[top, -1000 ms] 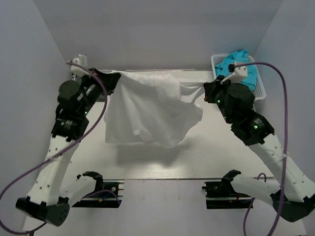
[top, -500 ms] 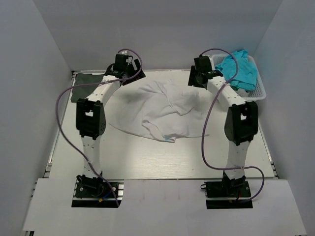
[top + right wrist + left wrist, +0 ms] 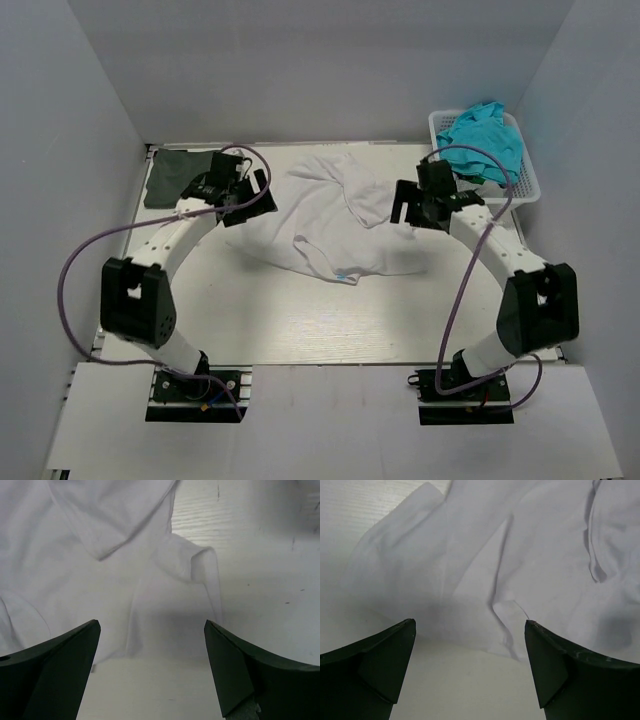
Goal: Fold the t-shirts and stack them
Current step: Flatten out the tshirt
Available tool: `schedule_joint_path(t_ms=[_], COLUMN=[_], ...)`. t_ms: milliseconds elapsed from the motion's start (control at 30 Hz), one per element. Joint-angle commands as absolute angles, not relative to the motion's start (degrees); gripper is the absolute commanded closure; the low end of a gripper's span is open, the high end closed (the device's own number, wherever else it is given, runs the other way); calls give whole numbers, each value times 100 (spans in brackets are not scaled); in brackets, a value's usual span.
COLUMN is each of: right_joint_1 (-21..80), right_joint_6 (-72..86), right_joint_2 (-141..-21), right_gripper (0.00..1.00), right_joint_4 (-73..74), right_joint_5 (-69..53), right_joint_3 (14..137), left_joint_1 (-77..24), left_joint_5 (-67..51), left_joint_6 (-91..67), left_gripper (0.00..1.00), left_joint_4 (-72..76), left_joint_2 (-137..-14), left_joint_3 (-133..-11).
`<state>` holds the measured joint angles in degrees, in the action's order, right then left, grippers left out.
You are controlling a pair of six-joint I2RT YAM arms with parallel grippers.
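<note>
The robot's left gripper should move down and back to the white t-shirt's near edge (image 3: 262,257) (image 3: 452,641), which is below and back from the gripper, to pinch where the cloth meets the bare tabletop.
The white t-shirt (image 3: 335,215) lies rumpled and spread on the table's far middle, also seen in the left wrist view (image 3: 530,550) and the right wrist view (image 3: 90,555). A dark olive-green t-shirt (image 3: 172,180) lies flat at the far left corner. My left gripper (image 3: 250,195) hovers at the white shirt's left edge, open, with nothing between its fingers (image 3: 380,665). My right gripper (image 3: 408,205) hovers at the shirt's right edge, also open and holding nothing, its fingers (image 3: 245,670) wide apart above the cloth's hem.
A white basket (image 3: 528,180) at the far right corner holds a teal cloth (image 3: 485,140). Bare pale tabletop (image 3: 330,320) stretches from the white shirt to the near edge. Grey walls close in the left, right and back.
Both grippers have opened and let go of the white shirt, which dropped from hanging stretched between them onto the table. Both arms then drew back from the far edge.
</note>
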<state>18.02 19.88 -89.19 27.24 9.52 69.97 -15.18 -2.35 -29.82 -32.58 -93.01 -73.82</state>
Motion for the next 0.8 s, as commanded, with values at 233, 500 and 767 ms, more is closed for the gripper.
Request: schedule_joint_path(t_ms=[233,500,767], right_joint_1=[1766,1775,1767], right_joint_6=[3005,3392,3761], right_joint_2=[-7770,-8322,-8735], right_gripper=[10,11,14], right_joint_4=[2329,2118,2197], right_joint_5=[466,132,475], right_joint_3=[5107,4852,4816], left_joint_1=[-1538,-1538,-1538], left_joint_5=[-316,-325,-220], left_joint_6=[-3735,-4121,-4184], left_gripper=[0,3,14], left_joint_4=[-2989,-2725,-2575], left_joint_2=[-8999,-9798,-10291], left_joint_3=[-6250,-6135,-6082])
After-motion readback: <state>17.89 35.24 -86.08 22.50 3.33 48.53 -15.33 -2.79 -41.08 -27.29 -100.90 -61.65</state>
